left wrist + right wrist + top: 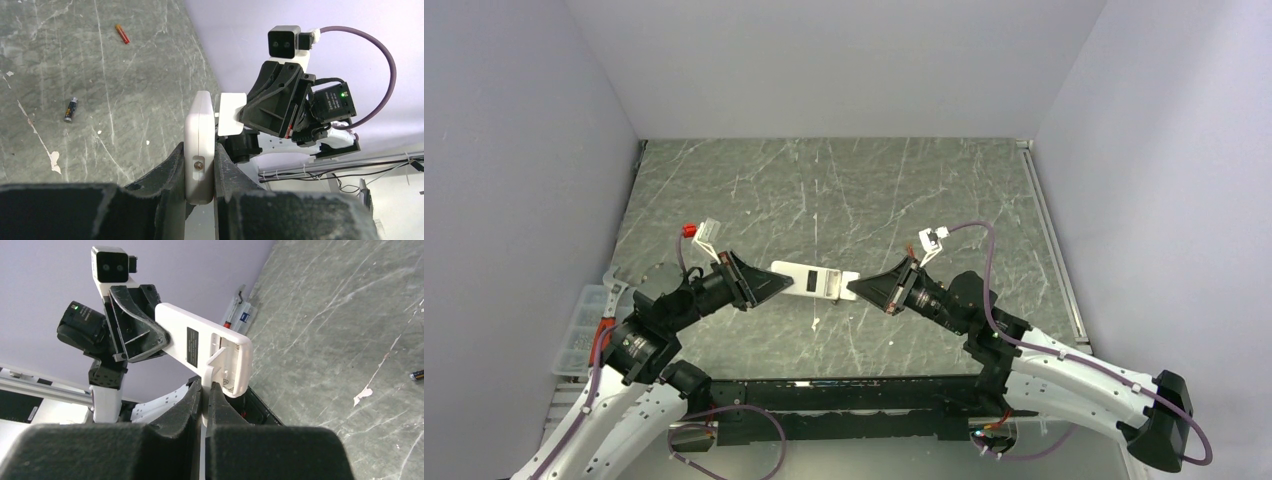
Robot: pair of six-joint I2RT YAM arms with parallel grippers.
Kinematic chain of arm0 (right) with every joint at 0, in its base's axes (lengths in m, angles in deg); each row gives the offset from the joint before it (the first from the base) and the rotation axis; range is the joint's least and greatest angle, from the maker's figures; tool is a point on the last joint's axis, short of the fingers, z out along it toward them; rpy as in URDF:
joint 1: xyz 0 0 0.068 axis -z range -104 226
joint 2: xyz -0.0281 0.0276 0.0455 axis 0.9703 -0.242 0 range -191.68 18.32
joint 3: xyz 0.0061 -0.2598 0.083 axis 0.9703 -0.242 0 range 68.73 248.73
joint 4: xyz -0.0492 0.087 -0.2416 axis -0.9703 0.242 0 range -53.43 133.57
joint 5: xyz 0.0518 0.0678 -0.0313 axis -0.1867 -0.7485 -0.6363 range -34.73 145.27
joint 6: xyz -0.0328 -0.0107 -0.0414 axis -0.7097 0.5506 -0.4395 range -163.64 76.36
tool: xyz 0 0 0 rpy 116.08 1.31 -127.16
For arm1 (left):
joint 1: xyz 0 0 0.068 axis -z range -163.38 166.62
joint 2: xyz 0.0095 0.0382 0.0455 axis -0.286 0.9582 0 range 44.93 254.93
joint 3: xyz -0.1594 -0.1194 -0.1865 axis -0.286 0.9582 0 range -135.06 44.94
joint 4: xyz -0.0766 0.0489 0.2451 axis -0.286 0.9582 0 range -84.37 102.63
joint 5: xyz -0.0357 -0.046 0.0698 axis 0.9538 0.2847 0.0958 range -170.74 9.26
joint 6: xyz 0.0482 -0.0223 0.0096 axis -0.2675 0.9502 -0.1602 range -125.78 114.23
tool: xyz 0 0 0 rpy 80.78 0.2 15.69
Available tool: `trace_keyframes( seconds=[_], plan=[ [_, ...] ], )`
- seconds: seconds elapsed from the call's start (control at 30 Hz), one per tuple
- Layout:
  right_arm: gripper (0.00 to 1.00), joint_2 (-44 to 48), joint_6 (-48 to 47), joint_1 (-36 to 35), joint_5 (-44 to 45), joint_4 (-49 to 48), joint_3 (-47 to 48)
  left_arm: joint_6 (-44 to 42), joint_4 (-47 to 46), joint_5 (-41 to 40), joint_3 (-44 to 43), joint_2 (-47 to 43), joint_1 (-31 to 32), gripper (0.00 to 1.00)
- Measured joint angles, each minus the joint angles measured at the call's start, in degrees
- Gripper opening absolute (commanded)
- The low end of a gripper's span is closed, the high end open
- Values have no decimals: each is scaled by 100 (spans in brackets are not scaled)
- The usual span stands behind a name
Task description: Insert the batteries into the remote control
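Observation:
I should move my right gripper to the right in the top view and lower to release the remote control's cover piece point(216, 360), since bare table lies below the gripper on that side.
The white remote control point(809, 280) hangs above the table's middle, back side up, between both arms. My left gripper point(776, 283) is shut on its left end; the left wrist view has the remote point(199, 125) edge-on between the pads, gripper point(199, 150). My right gripper point(854, 290) is shut on a thin flat white cover piece point(216, 360) at the other end, which tilts up from the open compartment of the remote point(186, 335), gripper point(205, 387). One dark battery point(71, 109) lies on the table, and a battery end point(417, 374) shows at the right wrist view's edge.
A small red-orange cylinder point(122, 34) lies farther off on the marbled table point(824, 190). A clear plastic box point(579, 335) sits at the table's left edge. A metal rail point(1049, 230) runs along the right side, grey walls all round.

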Motion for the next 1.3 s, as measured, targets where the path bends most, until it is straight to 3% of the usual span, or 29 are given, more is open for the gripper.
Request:
trace_keyframes(
  seconds=[0.23,0.87,1.07,1.3],
  plan=[
    [0,76,-190,0,186,402,11,-70,92,-76,0,2,0,0],
    [0,-153,-1506,0,1539,3912,1172,-240,278,-160,9,157,0,0],
    [0,-155,-1504,188,1611,4111,1086,-254,280,-155,20,186,0,0],
    [0,-391,-1405,763,1045,3901,529,-254,278,-149,59,212,0,0]
  ],
)
